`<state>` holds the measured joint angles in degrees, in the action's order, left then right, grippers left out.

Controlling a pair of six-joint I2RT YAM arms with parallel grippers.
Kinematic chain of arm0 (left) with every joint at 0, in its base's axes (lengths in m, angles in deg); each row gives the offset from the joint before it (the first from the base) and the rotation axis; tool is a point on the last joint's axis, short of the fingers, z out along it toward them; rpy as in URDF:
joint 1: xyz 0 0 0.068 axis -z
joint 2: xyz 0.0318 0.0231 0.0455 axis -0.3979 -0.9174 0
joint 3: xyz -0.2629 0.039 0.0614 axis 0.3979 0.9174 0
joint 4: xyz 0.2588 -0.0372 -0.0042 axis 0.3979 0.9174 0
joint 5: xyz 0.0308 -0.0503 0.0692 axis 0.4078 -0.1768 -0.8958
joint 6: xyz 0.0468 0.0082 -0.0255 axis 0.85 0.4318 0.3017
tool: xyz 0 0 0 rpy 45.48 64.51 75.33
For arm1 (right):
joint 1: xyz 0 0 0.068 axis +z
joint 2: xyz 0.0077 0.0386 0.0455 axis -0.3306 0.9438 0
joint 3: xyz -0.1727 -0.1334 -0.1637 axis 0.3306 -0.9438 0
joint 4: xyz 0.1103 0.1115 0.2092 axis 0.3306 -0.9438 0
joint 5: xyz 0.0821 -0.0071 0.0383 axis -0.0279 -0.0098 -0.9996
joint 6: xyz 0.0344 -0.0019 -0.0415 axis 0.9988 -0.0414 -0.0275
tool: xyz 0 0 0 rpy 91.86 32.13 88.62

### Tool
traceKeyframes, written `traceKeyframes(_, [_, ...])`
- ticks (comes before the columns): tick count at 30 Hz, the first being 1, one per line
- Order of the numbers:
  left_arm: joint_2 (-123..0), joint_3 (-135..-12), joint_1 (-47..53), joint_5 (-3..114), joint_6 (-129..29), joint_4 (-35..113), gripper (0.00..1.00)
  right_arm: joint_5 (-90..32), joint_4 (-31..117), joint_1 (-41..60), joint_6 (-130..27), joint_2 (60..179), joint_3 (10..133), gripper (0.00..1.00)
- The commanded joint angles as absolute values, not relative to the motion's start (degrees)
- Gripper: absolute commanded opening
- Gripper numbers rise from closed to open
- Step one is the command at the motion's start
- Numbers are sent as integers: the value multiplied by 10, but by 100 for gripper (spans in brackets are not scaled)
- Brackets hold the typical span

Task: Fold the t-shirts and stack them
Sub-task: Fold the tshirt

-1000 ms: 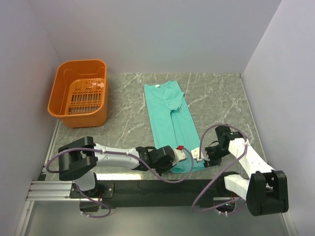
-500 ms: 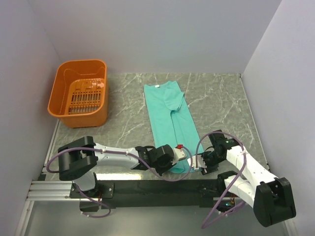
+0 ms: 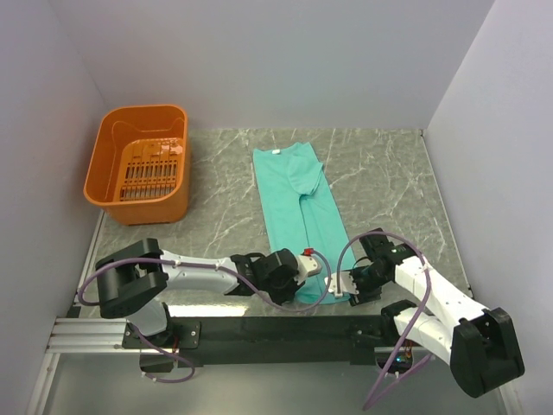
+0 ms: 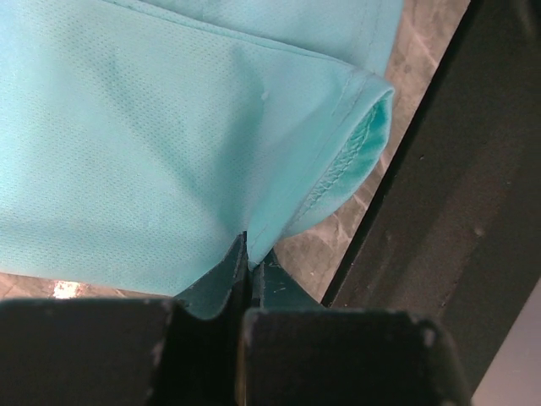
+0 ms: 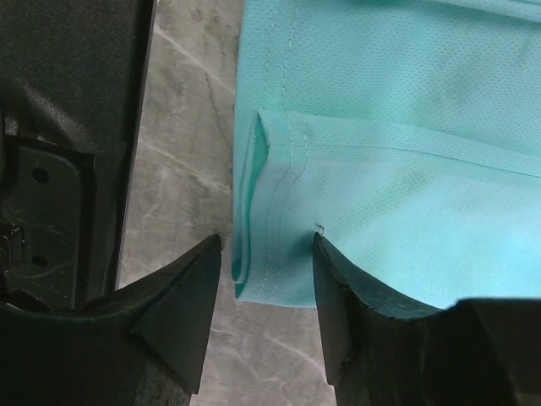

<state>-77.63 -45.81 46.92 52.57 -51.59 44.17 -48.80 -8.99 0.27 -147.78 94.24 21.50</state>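
The hem corner of the t-shirt should go outward next, in my left gripper. My left gripper will release it on the t-shirt's basket-side edge [image 3: 267, 197], well short of the collar, because that part of the edge lies outward of the gripper.
The teal-green t-shirt [image 3: 298, 194] lies folded into a long strip on the marble table, collar at the far end with a small white label [image 3: 276, 152]. My left gripper [image 3: 304, 264] is shut on the near left corner of the shirt's hem; in the left wrist view [image 4: 248, 254] the teal fabric [image 4: 169, 152] is pinched between the closed jaws. My right gripper [image 3: 339, 284] is open at the near right corner. In the right wrist view [image 5: 267, 249] its fingers straddle the folded hem corner [image 5: 262, 262], one on each side.
An orange plastic basket [image 3: 141, 164] stands at the far left of the table. The black base rail [image 3: 259, 333] runs along the near edge, right behind the hem. Purple-grey walls close in the left, back and right sides.
My right gripper has moved left and nearer, from beside the shirt to its near right hem corner. My left gripper has shifted slightly left with the hem in its jaws.
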Motion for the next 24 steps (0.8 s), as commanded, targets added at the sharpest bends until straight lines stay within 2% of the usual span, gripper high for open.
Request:
traceKeyframes(1, [-747,-453,460,563,-529,401,1,-459,-56,13,-1454,952,221,54])
traceKeyframes(10, [-740,-445,440,603,-538,384,1,-454,-35,25,-1424,950,221,45])
traceKeyframes(12, [-742,-446,439,605,-538,386,1,-457,-32,25,-1420,949,221,38])
traceKeyframes(14, [-744,-446,439,604,-537,386,1,-459,-28,25,-1412,948,221,26])
traceKeyframes(19, [-745,-450,435,616,-529,395,1,-477,-36,24,-1408,933,225,11])
traceKeyframes(20, [-746,-452,434,618,-527,397,1,-482,-41,24,-1408,929,228,5])
traceKeyframes(22, [-750,-455,428,625,-524,401,1,-500,-61,21,-1411,919,241,0])
traceKeyframes(24, [-750,-458,422,639,-522,404,1,-525,-90,18,-1418,914,261,0])
